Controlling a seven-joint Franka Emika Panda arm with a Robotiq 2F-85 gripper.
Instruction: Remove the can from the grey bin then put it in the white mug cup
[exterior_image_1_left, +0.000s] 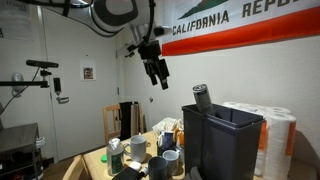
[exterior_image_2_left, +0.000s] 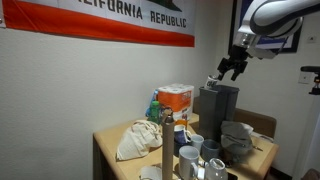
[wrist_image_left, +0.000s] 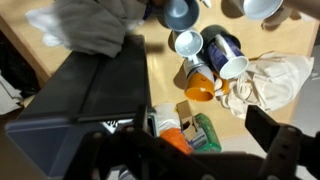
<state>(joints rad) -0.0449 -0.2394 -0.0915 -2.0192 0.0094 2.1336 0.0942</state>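
The can's silvery top (exterior_image_1_left: 201, 89) lies beside my gripper over the bin (exterior_image_1_left: 222, 135) and sticks clear above the bin's rim, so next my open gripper should move across to that end of the can.
The grey bin (exterior_image_1_left: 222, 135) stands tall at the table's edge and shows in both exterior views (exterior_image_2_left: 217, 105) and in the wrist view (wrist_image_left: 80, 95). The can (exterior_image_1_left: 202, 96) leans in the bin, with its silvery top sticking above the rim. I cannot make out the can in the wrist view. My gripper (exterior_image_1_left: 157, 70) hangs open and empty in the air, above and beside the bin (exterior_image_2_left: 228, 68). Its fingers frame the lower part of the wrist view (wrist_image_left: 190, 150). White mugs (wrist_image_left: 187, 43) (wrist_image_left: 232, 66) stand on the table among other cups (exterior_image_1_left: 168, 158) (exterior_image_2_left: 190, 155).
White paper-towel rolls (exterior_image_1_left: 272, 130) stand behind the bin. A beige cloth (exterior_image_2_left: 138, 140) (wrist_image_left: 265, 80), a grey cloth (wrist_image_left: 100, 25), an orange cup (wrist_image_left: 200, 88), a blue mug (wrist_image_left: 222, 45) and a green-topped container (exterior_image_2_left: 175, 97) crowd the table. A flag hangs on the wall.
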